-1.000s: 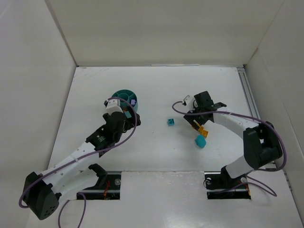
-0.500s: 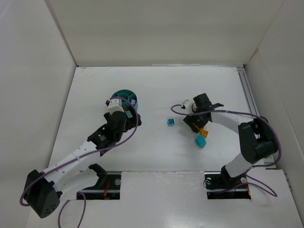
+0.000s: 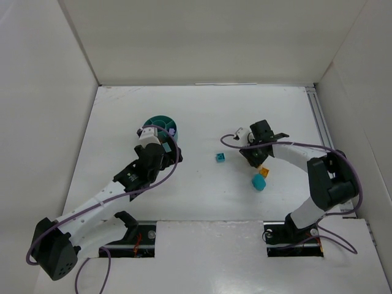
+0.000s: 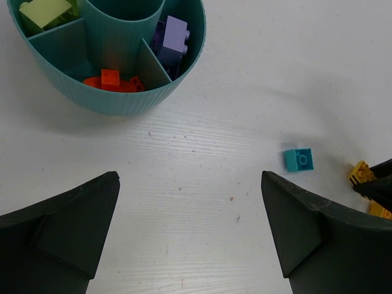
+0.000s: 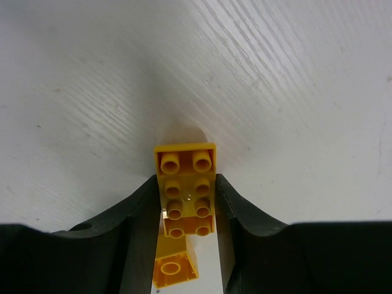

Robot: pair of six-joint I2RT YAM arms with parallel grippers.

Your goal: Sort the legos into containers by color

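The yellow lego should go into the empty far section of the dish, which is to the left in the top view. I need to lift my right gripper next, move across and let go of the lego there.
My right gripper (image 5: 187, 205) is shut on a long yellow lego (image 5: 187, 184), a finger pressed against each long side; a second, smaller yellow piece (image 5: 174, 269) lies beneath it. From above, the right gripper (image 3: 254, 160) sits low on the table, with an orange-yellow piece (image 3: 264, 172) and a rounded teal piece (image 3: 259, 182) just beyond it. A small teal lego (image 4: 299, 159) lies alone to its left. The round teal dish (image 4: 122, 104) holds lilac (image 4: 176, 33), orange (image 4: 110, 79) and pale yellow (image 4: 44, 12) pieces in separate compartments. My left gripper (image 4: 190, 208) hangs open over bare table near the dish.
White walls enclose the table on three sides. A metal rail (image 3: 320, 122) runs along the right edge. The left arm (image 3: 104, 196) stretches diagonally from its base toward the dish (image 3: 154, 120).
The right jaws have closed from wide apart onto the yellow lego, and the gripper shifted slightly toward it. The left arm has stayed still.
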